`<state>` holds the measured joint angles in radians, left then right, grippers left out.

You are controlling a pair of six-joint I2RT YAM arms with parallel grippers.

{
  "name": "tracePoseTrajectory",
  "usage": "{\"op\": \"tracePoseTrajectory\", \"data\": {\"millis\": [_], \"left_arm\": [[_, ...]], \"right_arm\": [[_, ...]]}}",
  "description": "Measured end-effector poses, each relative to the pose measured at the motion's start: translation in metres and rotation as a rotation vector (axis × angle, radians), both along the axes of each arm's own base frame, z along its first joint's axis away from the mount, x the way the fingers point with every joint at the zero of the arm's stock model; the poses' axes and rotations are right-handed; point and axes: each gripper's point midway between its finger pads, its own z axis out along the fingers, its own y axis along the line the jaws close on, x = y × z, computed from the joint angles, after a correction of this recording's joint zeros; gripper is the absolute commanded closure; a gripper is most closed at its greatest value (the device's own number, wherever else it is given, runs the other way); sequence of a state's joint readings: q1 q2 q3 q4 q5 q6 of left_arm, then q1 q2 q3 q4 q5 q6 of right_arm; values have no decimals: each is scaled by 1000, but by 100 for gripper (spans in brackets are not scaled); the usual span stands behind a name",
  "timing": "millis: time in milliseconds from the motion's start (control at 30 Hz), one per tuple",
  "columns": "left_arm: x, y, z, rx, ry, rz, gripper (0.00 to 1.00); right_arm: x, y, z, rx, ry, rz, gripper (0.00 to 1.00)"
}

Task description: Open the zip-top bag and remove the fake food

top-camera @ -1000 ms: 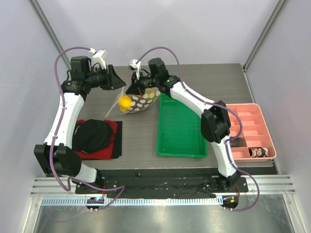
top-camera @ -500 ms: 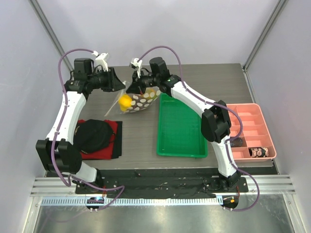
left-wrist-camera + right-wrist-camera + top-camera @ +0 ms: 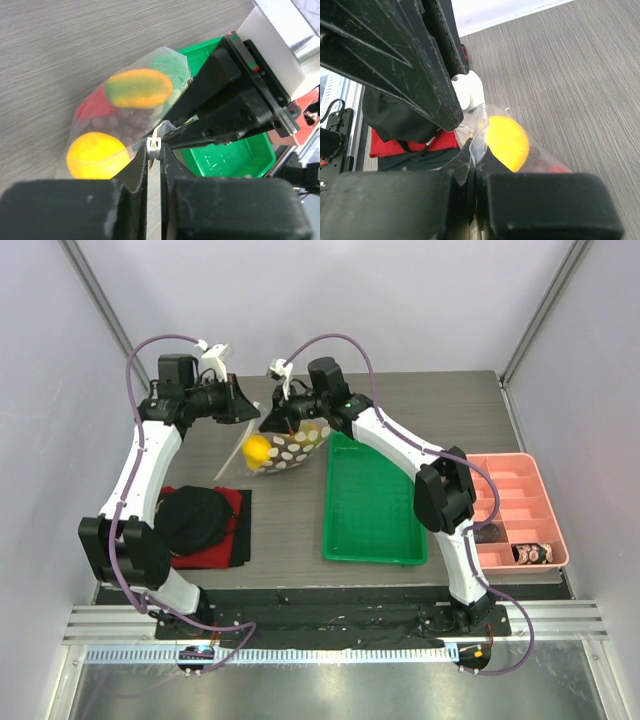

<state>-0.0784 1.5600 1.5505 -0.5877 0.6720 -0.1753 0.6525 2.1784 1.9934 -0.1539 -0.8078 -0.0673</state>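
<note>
The slider goes to the bag's near end (image 3: 218, 477) next, dragged and released by my left gripper. The bag's white strip runs back from it, left in the top view.
The zip-top bag (image 3: 287, 449) hangs above the table between both grippers, clear with white dots. Inside it show the fake food pieces: a yellow piece (image 3: 96, 155), a dark grape cluster (image 3: 125, 125), a red piece (image 3: 94, 106) and an orange-green piece (image 3: 139, 88). My left gripper (image 3: 154, 149) is shut on the bag's small white zip slider (image 3: 153, 144). The right gripper (image 3: 476, 162) is shut on the bag's clear top edge right beside it, with the yellow piece (image 3: 507, 142) just behind. In the top view both grippers (image 3: 252, 408) (image 3: 270, 421) meet at the bag's upper left corner.
A green tray (image 3: 372, 502) lies right of the bag. A pink compartment tray (image 3: 520, 502) holding small dark lumps stands at the far right. A red cloth (image 3: 232, 508) with a black object (image 3: 188, 518) on it lies at the front left.
My left gripper has closed from partly open onto the white zip slider, and its arm has shifted slightly. The right gripper and the bag have stayed in place.
</note>
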Motion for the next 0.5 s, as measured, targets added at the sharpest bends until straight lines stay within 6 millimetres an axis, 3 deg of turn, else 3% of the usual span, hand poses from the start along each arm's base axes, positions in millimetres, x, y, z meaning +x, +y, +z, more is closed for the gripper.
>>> {"op": "tracePoseTrajectory", "data": {"millis": [67, 233, 400, 500], "left_arm": [[0, 0, 0, 0, -2, -3, 100], [-1, 1, -2, 17, -6, -14, 100], [-2, 1, -3, 37, -23, -30, 100], [-1, 1, -2, 49, -37, -34, 100]], "right_arm": [[0, 0, 0, 0, 3, -2, 63], [4, 0, 8, 7, -25, -11, 50], [9, 2, 28, 21, -75, -21, 51], [8, 3, 30, 15, -88, -20, 60]]}}
